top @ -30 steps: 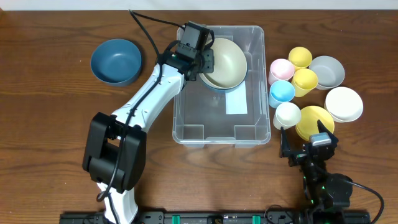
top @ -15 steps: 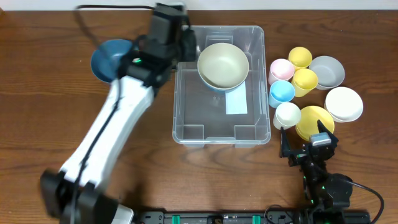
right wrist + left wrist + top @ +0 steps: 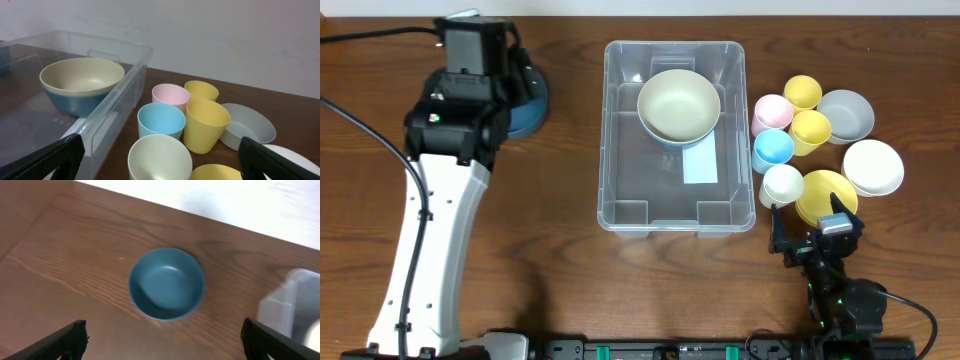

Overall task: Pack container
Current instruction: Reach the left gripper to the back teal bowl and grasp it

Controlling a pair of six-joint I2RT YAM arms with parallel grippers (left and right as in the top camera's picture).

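I will next turn and lower my left gripper to straddle the dark blue bowl's rim (image 3: 132, 297) on the side away from the container (image 3: 290, 305), because the bare wood there leaves room for my fingers.
The container (image 3: 650, 190), a large clear bin, stands mid-table with a cream bowl with a blue outside (image 3: 678, 104) resting in its far end. My left gripper (image 3: 165, 340) hangs open and empty high above a dark blue bowl (image 3: 166, 283) on the wood. From overhead the left arm covers most of that blue bowl (image 3: 532, 100). A corner of the container (image 3: 290, 305) shows at the right of the left wrist view. My right gripper (image 3: 810, 225) stands open near the front edge, with a cream cup (image 3: 159, 160) just ahead of it, untouched.
Right of the container sits a cluster: pink cup (image 3: 772, 111), two yellow cups (image 3: 802, 92) (image 3: 810, 130), light blue cup (image 3: 773, 149), yellow bowl (image 3: 825, 195), grey bowl (image 3: 846, 115), white bowl (image 3: 873, 166). The table's far edge meets a white wall (image 3: 225, 200).
My left gripper let go of the cream bowl, which stays in the container, opened wide and swung left over the dark blue bowl. The right arm has not moved.
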